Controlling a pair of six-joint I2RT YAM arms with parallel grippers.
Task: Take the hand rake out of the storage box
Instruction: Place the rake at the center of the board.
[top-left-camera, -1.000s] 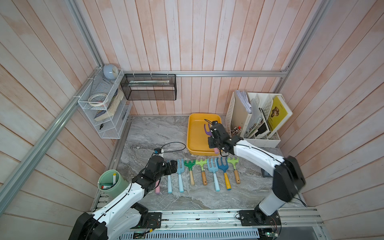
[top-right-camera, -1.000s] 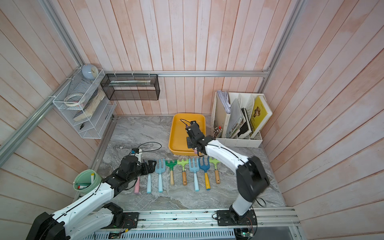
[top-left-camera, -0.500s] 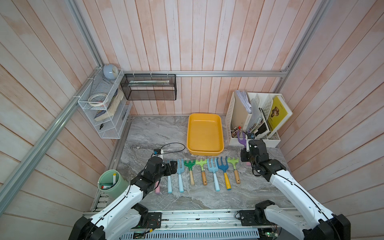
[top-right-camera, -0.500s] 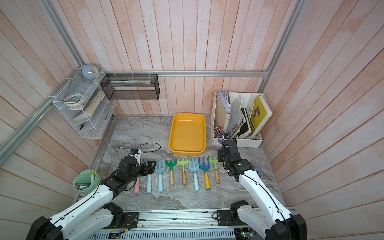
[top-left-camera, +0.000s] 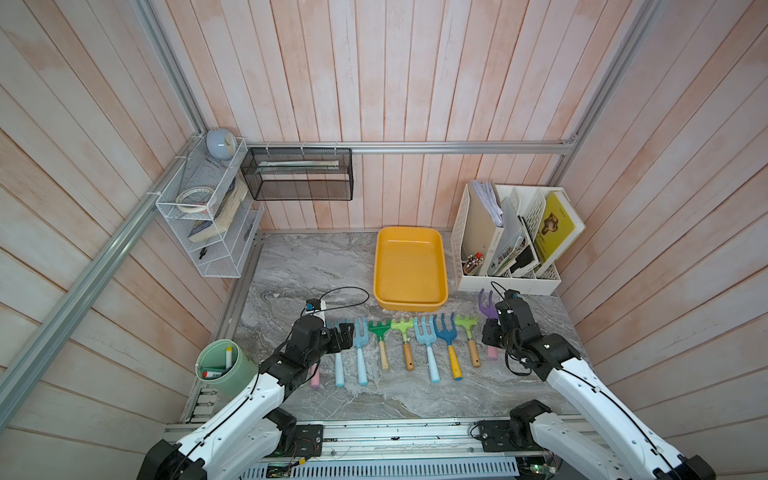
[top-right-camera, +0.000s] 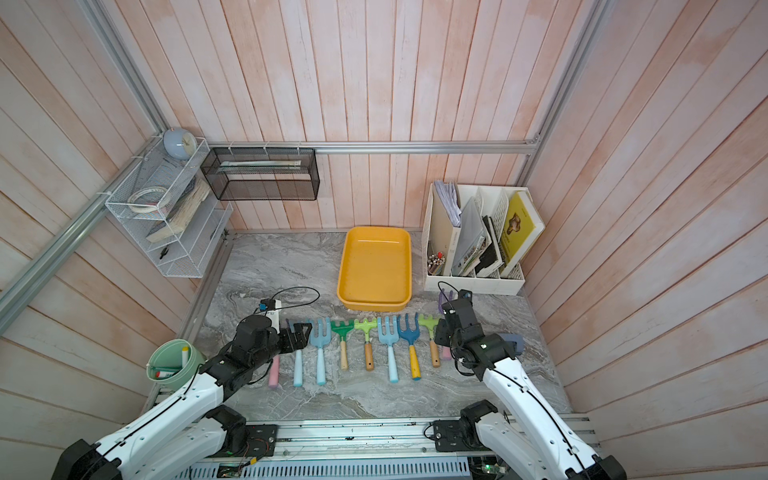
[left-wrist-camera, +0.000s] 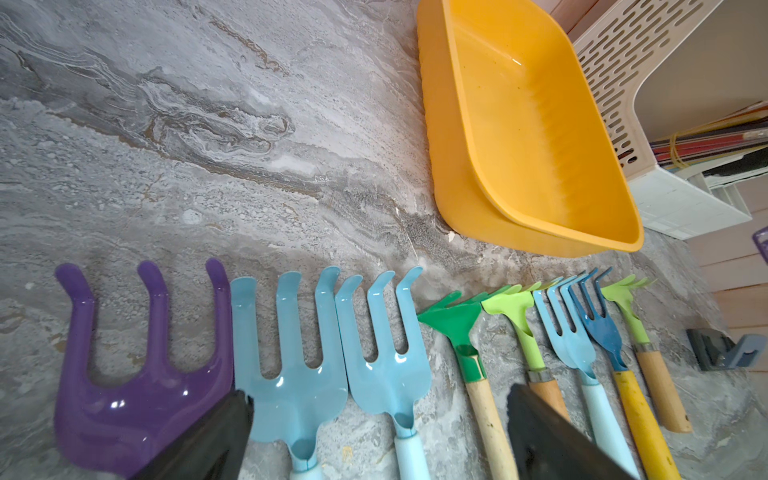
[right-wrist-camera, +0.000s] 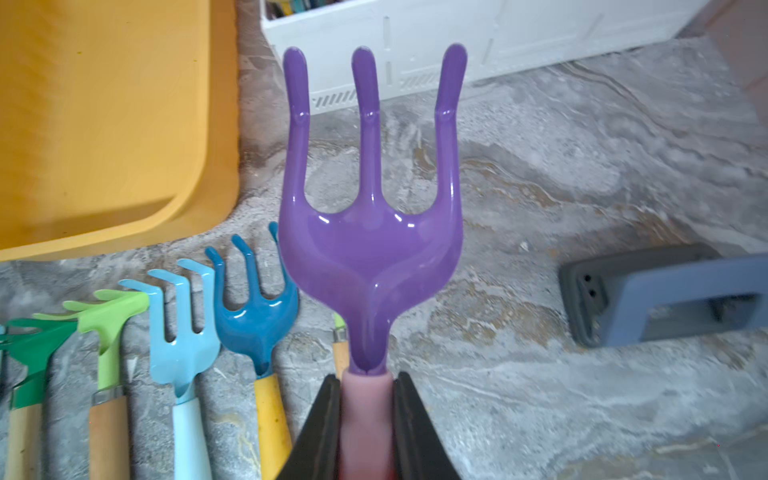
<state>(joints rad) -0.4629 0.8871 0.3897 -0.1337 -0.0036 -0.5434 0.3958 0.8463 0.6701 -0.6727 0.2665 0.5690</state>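
My right gripper lowers the hand rake onto bare marble (top-left-camera: 486, 366) (right-wrist-camera: 436, 376) beside the last green rake next and releases the handle, as that free spot lies below.
The hand rake (right-wrist-camera: 370, 232) has a purple three-pronged head and a pink handle. My right gripper (right-wrist-camera: 365, 384) is shut on the handle just behind the head. It holds the hand rake (top-left-camera: 485, 305) low over the marble table at the right end of a row of rakes, outside the storage box. The yellow-orange storage box (top-left-camera: 409, 301) stands empty behind the row, as both top views show (top-right-camera: 374, 303). My left gripper (top-left-camera: 343, 332) hovers open over the left end of the row, its fingers either side of two light blue rakes (left-wrist-camera: 386, 365).
Several rakes (top-left-camera: 426, 345) lie side by side on the table. A white file organizer (top-left-camera: 507, 282) stands right of the box, and a grey-blue block (right-wrist-camera: 665, 299) lies near the right gripper. At the left are a green cup (top-left-camera: 220, 365), a cable (top-left-camera: 345, 297) and wall baskets (top-left-camera: 297, 174).
My right gripper has carried the purple hand rake from over the storage box rightward and down to the right end of the row. The left arm has stayed put.
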